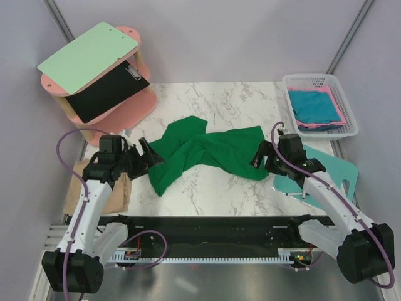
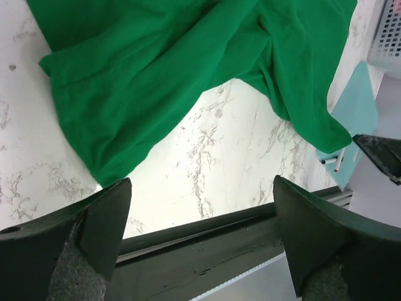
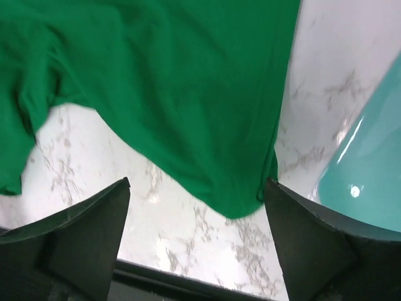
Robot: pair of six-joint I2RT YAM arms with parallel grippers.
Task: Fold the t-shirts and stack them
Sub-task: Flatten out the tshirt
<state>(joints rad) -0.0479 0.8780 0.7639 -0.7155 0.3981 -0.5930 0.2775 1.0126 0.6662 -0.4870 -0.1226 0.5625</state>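
The shirt's far corner by the basket, edged by bare marble at its tip, is next: my right gripper will reach outward, then down onto it.
A dark green t-shirt [image 1: 200,153] lies crumpled and spread across the middle of the marble table [image 1: 219,103]. My left gripper [image 1: 149,157] hangs open just off its left end, holding nothing. In the left wrist view the green cloth [image 2: 156,81] lies beyond the open gripper [image 2: 200,219]. My right gripper [image 1: 260,157] is open at the shirt's right end. In the right wrist view the hem [image 3: 175,94] lies beyond that empty gripper [image 3: 197,232]. A teal-blue shirt [image 1: 313,103] lies on a pink one [image 1: 337,108] in the white basket [image 1: 311,78]. A tan shirt [image 1: 119,191] sits under the left arm.
A pink three-tier stand [image 1: 135,110] at the back left carries a pale green clipboard [image 1: 88,56] and a black one [image 1: 106,94]. A mint-teal board [image 1: 332,172] lies under the right arm. A black rail [image 1: 213,229] runs along the near edge.
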